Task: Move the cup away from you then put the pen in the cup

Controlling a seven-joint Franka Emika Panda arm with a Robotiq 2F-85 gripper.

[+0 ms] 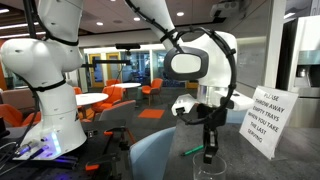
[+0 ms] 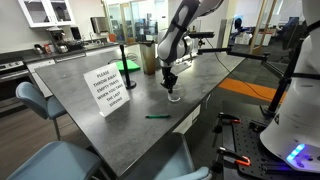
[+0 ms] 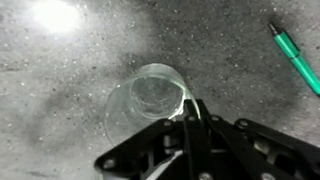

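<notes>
The bare table by the white sign is clear of the pen. My gripper needs to move the cup outward onto it and let go of the cup's rim.
The clear cup (image 3: 145, 100) stands upright on the grey speckled table. In the wrist view my gripper (image 3: 190, 112) is closed on the near right part of its rim, fingers pinched together around the glass wall. In both exterior views the gripper (image 2: 170, 82) (image 1: 210, 146) hangs straight down onto the cup (image 2: 174, 96). The green pen (image 3: 296, 58) lies flat on the table, apart from the cup, at the upper right of the wrist view. It also shows in both exterior views (image 2: 156, 116) (image 1: 193, 151).
A white paper sign (image 2: 108, 88) (image 1: 262, 120) stands on the table (image 2: 210, 80) near the cup. A dark container and small items (image 2: 148, 58) sit further along the table. Chairs (image 2: 38, 100) stand at the table's edge. My own base and lower arm (image 1: 45, 80) stand nearby.
</notes>
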